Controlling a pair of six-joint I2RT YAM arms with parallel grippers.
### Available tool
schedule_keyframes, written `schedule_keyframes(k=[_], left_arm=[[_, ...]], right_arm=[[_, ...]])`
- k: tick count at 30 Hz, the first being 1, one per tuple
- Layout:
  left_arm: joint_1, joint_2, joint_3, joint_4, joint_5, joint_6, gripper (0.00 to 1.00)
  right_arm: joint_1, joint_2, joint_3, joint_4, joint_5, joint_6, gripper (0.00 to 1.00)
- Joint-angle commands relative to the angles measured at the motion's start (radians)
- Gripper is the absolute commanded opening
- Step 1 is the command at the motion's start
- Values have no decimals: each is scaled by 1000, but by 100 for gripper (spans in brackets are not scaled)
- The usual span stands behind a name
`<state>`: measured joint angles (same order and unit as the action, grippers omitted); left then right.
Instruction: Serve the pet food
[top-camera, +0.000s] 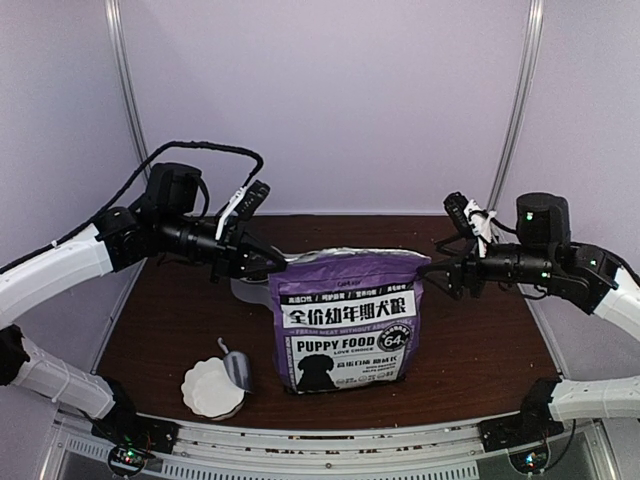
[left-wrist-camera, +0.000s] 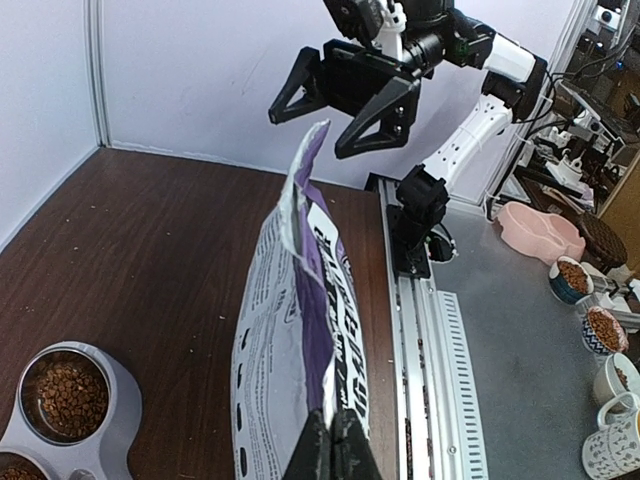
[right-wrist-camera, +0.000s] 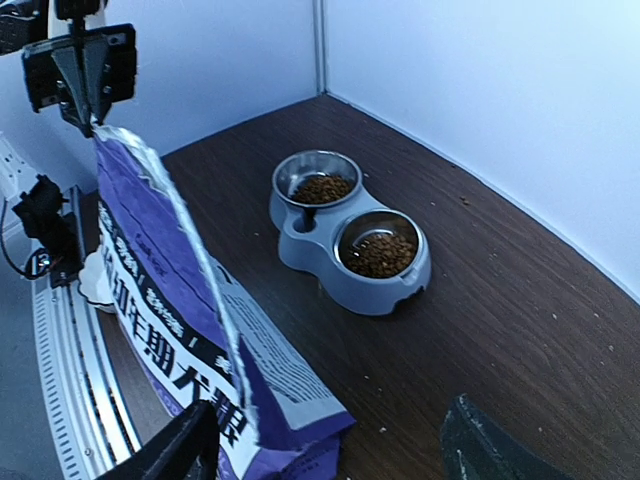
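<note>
The robot's right gripper needs to go sideways to its left in the top view next, onto the bag's free top corner (top-camera: 418, 260) (right-wrist-camera: 254, 425), because only the other end of the bag is held.
The purple-and-white bag (top-camera: 345, 320) stands upright mid-table, its top torn open. My left gripper (top-camera: 262, 262) is shut on the bag's top left corner; in the left wrist view its fingertips (left-wrist-camera: 330, 445) pinch the bag's edge (left-wrist-camera: 300, 300). My right gripper (top-camera: 447, 270) is open just off the bag's top right corner; in the right wrist view (right-wrist-camera: 325, 452) the bag's end (right-wrist-camera: 270, 370) lies beside its left finger (right-wrist-camera: 170, 450). Pet food (right-wrist-camera: 320, 188) fills both cups of a grey double bowl (right-wrist-camera: 300, 245), the nearer heap (right-wrist-camera: 382, 256) included. It also shows in the left wrist view (left-wrist-camera: 68, 398).
A white scalloped bowl (top-camera: 212, 388) and a grey plastic scoop (top-camera: 238, 368) sit at the front left of the table. The grey double bowl (top-camera: 245, 290) stands behind the bag. Beyond the rail, a pink dish (left-wrist-camera: 540, 228) and several cups of kibble (left-wrist-camera: 572, 278) stand off the table.
</note>
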<state>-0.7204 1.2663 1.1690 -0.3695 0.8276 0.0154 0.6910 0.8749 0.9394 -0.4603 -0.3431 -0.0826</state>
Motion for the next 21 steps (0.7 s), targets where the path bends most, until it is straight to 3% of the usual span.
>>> schedule_keyframes(k=[1, 9, 17, 21], left_arm=[[12, -32, 38, 21, 15, 20, 0], [16, -38, 37, 21, 13, 21, 0], [18, -34, 37, 22, 17, 21, 0], [19, -33, 37, 21, 18, 22, 0]], right_arm=[[-20, 7, -34, 214, -222, 53, 68], [-24, 47, -29, 210, -243, 64, 41], [-30, 74, -19, 158, -233, 40, 37], [-32, 78, -13, 147, -230, 35, 24]])
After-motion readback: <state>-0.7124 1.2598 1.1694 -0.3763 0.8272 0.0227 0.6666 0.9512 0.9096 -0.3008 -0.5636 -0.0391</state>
